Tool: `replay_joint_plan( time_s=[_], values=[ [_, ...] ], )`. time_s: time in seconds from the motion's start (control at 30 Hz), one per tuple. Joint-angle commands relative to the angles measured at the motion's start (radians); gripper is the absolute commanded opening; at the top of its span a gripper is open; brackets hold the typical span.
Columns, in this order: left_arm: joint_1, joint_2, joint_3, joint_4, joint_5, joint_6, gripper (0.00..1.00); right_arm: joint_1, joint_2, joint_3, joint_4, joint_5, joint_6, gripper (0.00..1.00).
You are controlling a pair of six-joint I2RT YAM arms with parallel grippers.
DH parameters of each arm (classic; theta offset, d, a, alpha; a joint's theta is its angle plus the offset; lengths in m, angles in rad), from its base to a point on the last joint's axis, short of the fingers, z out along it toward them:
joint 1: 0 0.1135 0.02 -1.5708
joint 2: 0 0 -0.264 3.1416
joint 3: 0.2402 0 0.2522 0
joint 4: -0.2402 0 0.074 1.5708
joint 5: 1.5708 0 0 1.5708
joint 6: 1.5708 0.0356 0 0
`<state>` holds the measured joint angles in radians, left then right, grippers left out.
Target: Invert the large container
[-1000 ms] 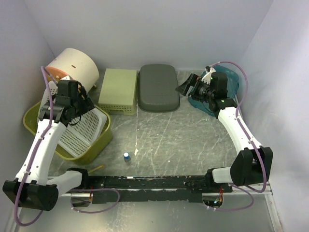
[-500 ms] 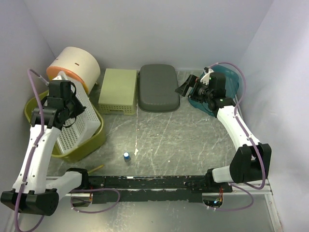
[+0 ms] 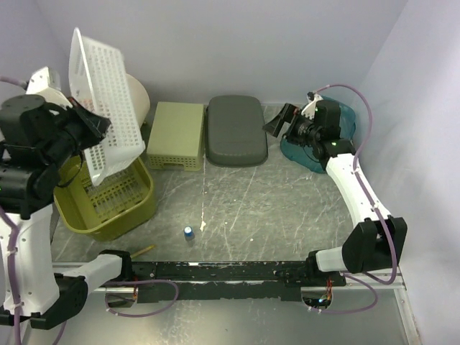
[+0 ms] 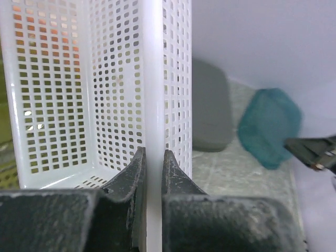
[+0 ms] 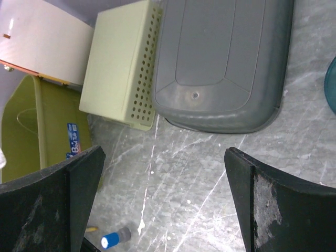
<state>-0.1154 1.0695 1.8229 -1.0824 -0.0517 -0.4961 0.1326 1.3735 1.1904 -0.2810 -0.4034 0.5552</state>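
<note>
My left gripper swings across next, then overturns, lowers and releases the basket. Bare tabletop before the teal container lies below, to the gripper's right in the top view.
My left gripper (image 3: 92,123) (image 4: 152,157) is shut on the rim of a white perforated basket (image 3: 100,100) (image 4: 105,79). It holds the basket high and tipped on edge above the olive-yellow tub (image 3: 126,221) (image 5: 26,131), the largest container in view, which stands open side up at the left. A blue label is on the tub's outer side. My right gripper (image 3: 277,122) (image 5: 164,157) hangs open over the table at the back right with nothing between its fingers, far from the tub.
A round white and orange container (image 3: 140,100) stands behind the tub. A pale green basket (image 3: 175,133) and a grey container (image 3: 236,129) lie upside down at the back. A teal container (image 3: 338,118) sits under the right arm. A small blue-capped thing (image 3: 188,232) lies near the front.
The left gripper shut on the white basket's rim and lifted it out of the olive tub, up and to the left. The right arm has barely moved.
</note>
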Motion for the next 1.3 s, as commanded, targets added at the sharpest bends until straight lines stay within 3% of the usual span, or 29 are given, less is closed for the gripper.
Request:
replay_joint_plan(
  time_s=[0.0, 0.17, 0.27, 0.37, 0.53, 0.67, 0.77, 0.97, 1.17, 1.27],
  values=[
    [0.000, 0.053, 0.183, 0.049, 0.239, 0.057, 0.07, 0.004, -0.065, 0.107, -0.083, 0.061, -0.034, 1.00],
    [0.000, 0.069, 0.133, 0.224, 0.536, -0.036, 0.07, 0.002, -0.133, 0.212, -0.182, 0.230, -0.042, 1.00],
    [0.000, 0.030, -0.061, 0.501, 0.763, -0.172, 0.07, 0.002, -0.179, 0.260, -0.259, 0.450, -0.016, 1.00],
    [-0.003, -0.010, -0.249, 0.735, 0.873, -0.315, 0.07, 0.002, -0.227, 0.285, -0.319, 0.677, 0.013, 1.00],
    [-0.114, -0.020, -0.398, 0.919, 0.893, -0.406, 0.06, 0.002, -0.293, 0.302, -0.369, 0.926, 0.032, 1.00],
    [-0.382, 0.035, -0.467, 0.978, 0.768, -0.389, 0.07, 0.002, -0.319, 0.321, -0.376, 1.000, 0.020, 1.00],
    [-0.506, 0.090, -0.504, 1.029, 0.727, -0.392, 0.07, 0.002, -0.329, 0.347, -0.390, 1.019, 0.011, 1.00],
    [-0.573, 0.151, -0.670, 1.252, 0.733, -0.520, 0.07, 0.002, -0.359, 0.361, -0.406, 1.029, 0.007, 1.00],
    [-0.606, 0.263, -0.866, 1.685, 0.837, -0.761, 0.07, 0.002, -0.369, 0.353, -0.403, 1.018, 0.002, 1.00],
    [-0.610, 0.306, -0.901, 1.774, 0.855, -0.814, 0.07, 0.002, -0.363, 0.358, -0.411, 1.013, 0.000, 1.00]
  ],
)
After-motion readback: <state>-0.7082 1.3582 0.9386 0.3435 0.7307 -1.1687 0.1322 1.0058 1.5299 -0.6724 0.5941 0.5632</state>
